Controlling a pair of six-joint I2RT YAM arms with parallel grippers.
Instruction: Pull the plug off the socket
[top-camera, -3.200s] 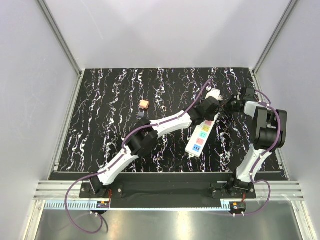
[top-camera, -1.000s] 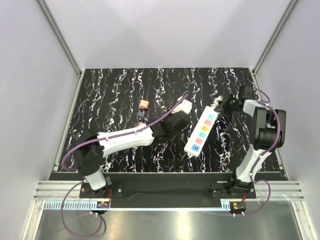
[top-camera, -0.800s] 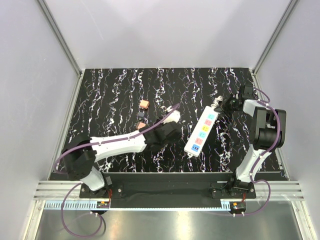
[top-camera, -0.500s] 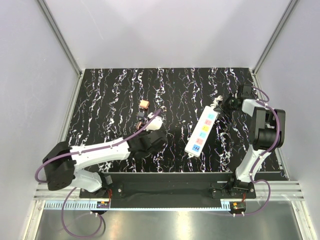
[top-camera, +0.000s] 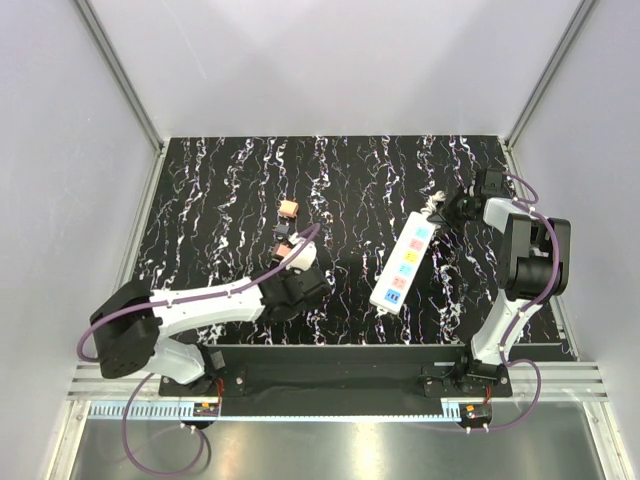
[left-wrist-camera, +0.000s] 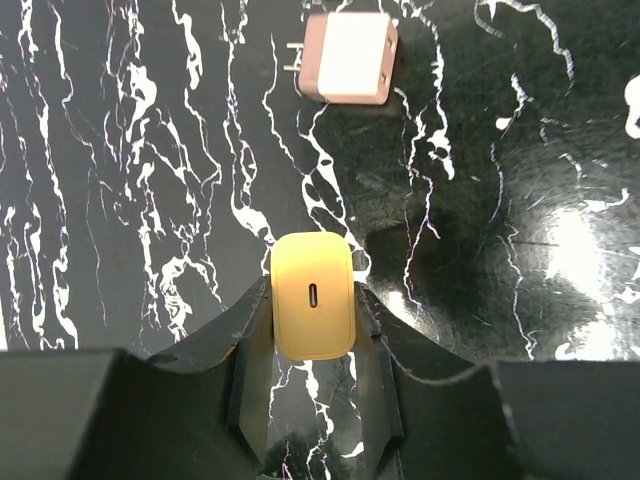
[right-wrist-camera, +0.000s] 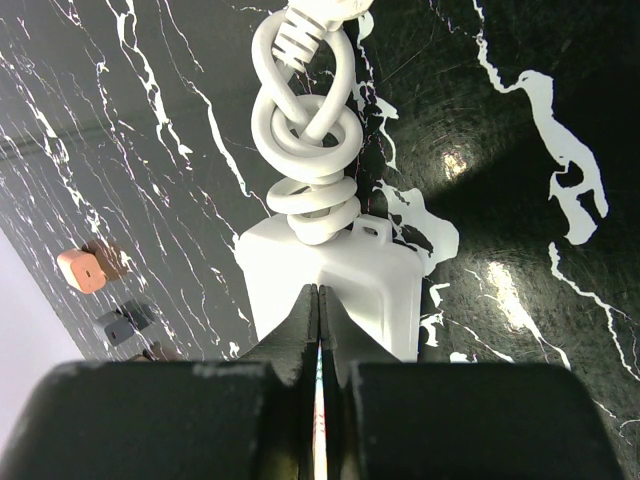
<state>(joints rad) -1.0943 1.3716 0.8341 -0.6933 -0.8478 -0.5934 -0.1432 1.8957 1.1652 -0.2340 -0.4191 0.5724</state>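
My left gripper holds the block and will move down to the bare tabletop (left-wrist-camera: 370, 182) beside the pinkish-white plug to release it, with the yellow-orange plug well clear of the socket.
The plug (left-wrist-camera: 312, 310) is a small yellow-orange block with a slot in its face. My left gripper (left-wrist-camera: 312, 292) is shut on it, one finger on each side, low over the black marbled table. In the top view my left gripper (top-camera: 284, 250) is left of centre, well away from the socket. The socket (top-camera: 402, 262) is a white strip with coloured outlets, lying at an angle on the right with nothing plugged in. My right gripper (right-wrist-camera: 318, 292) is shut, its tips over the strip's cord end (right-wrist-camera: 370, 280) just behind the knotted cord stub (right-wrist-camera: 310, 130). It also shows in the top view (top-camera: 452, 208).
A pinkish-white plug with prongs (left-wrist-camera: 349, 57) lies on the table just ahead of my left gripper. The top view shows an orange block (top-camera: 288, 208) and a dark block (top-camera: 282, 230) there. Grey walls and metal posts (top-camera: 140, 110) surround the table.
My left arm has drawn back from the strip, leftward and toward its base, carrying the plug. The strip shifted slightly early on. My right gripper has stayed at the cord end.
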